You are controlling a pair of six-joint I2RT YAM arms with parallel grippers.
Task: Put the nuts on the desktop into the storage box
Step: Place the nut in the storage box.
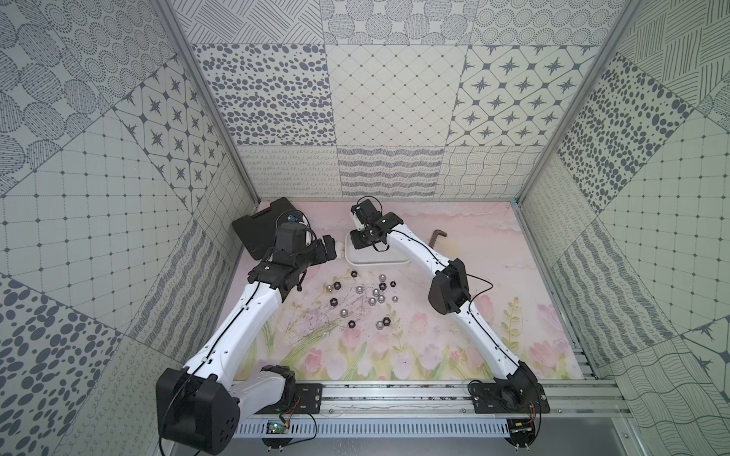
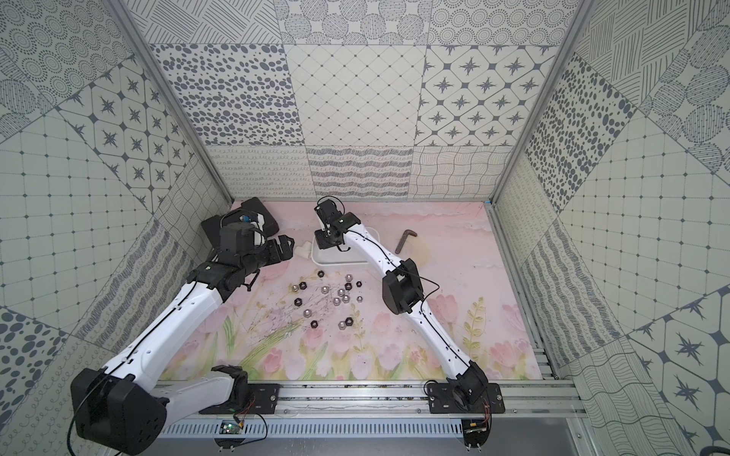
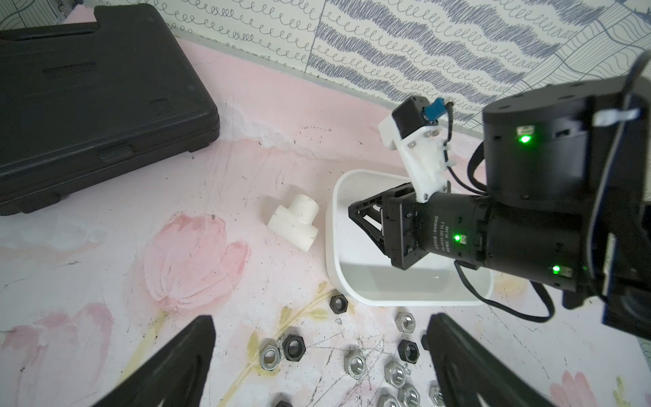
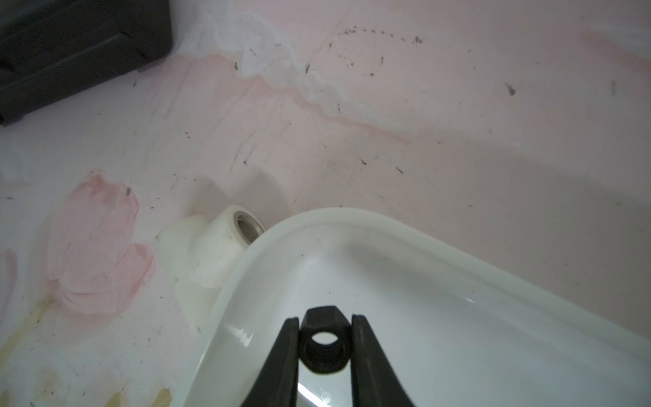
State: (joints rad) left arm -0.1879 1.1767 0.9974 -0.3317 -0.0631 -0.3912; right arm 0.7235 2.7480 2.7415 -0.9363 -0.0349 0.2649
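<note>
Next, my right gripper lowers and opens its fingers to release the black nut (image 4: 326, 349) onto the box's glossy bottom, since that lies directly below the gripper.
A black nut (image 4: 326, 349) is pinched between the fingers of my right gripper (image 4: 326, 317), which is shut on it over the glossy inside of the white storage box (image 4: 458, 264). In both top views that gripper (image 1: 357, 241) (image 2: 323, 241) sits above the box's far left part (image 1: 375, 263) (image 2: 335, 261). Several black and silver nuts (image 1: 375, 294) (image 3: 355, 363) lie scattered on the tulip-printed desktop (image 1: 474, 316) just in front of the box. My left gripper (image 3: 320, 319) (image 1: 330, 248) stands open and empty left of the box.
A white T-shaped pipe fitting (image 3: 294, 222) (image 4: 215, 246) lies against the box's left side. A black plastic case (image 1: 256, 229) (image 3: 88, 105) fills the back left corner. A dark hex key (image 1: 436, 239) lies right of the box. Patterned walls close three sides.
</note>
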